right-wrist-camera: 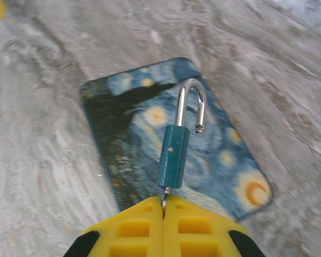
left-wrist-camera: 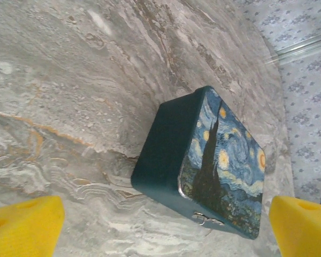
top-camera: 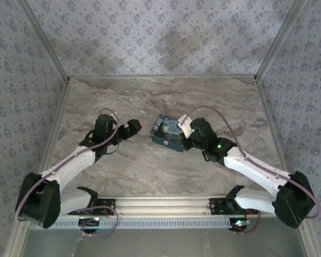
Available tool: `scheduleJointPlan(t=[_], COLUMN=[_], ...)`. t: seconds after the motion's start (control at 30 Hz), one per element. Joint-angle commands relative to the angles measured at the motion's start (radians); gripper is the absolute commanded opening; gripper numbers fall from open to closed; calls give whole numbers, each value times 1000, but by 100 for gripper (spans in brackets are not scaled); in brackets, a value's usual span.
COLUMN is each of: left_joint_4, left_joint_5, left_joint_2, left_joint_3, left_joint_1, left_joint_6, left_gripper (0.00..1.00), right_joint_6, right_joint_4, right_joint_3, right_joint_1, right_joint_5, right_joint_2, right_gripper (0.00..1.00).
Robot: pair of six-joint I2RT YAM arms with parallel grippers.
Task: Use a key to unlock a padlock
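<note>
The silver shackle is open, so I next need to move my right gripper away from the box to the right and down, and release the padlock (right-wrist-camera: 174, 155) on the table.
A teal padlock (right-wrist-camera: 174, 155) juts out in front of my right gripper (right-wrist-camera: 165, 206), over a box printed with a starry night painting (right-wrist-camera: 128, 139). Its silver shackle (right-wrist-camera: 191, 101) is swung open, one end free of the body. A thin metal key (right-wrist-camera: 165, 201) sticks out of the lock's underside, and my right gripper is shut on it. In the top view the right gripper (top-camera: 186, 134) sits at the box's (top-camera: 168, 133) right edge. My left gripper (top-camera: 131, 128) waits just left of the box, open. Its yellow fingers (left-wrist-camera: 27, 225) frame the box (left-wrist-camera: 214, 160) with nothing between them.
The box lies flat on a marbled table (top-camera: 150, 96), with a small metal clasp (left-wrist-camera: 206, 218) on its side. Patterned walls (top-camera: 160, 32) close in the table at the back and both sides. A metal rail (top-camera: 160, 206) runs along the near edge by the arm bases.
</note>
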Motion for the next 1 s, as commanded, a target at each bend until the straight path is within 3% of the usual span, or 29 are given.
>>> scheduleJointPlan(t=[0.0,0.2,0.43,0.63,0.97], left_joint_4=[-87,-102,-109,-103,-107], left_joint_5=[-41,-58,-52,-50,-46], left_joint_2=[-24,-25,-26,-29,-27], left_joint_3=[-1,2,9,2,7], left_joint_1=[6,6,6,6,6], left_joint_6=[55,63,64,55,58], left_gripper=[98,98,98,98,98], right_joint_6=[96,204,330,356,371], right_joint_4=[-41,-87,-223,-304,-318], right_joint_3=[-14,-13,67,147,200], right_joint_1=[-60,-208,-331,-346,-318], right_joint_5=[35,91,163,273,314], right_joint_2=[-36,-13,134,275,449], right_gripper=[0,0,0,0,0])
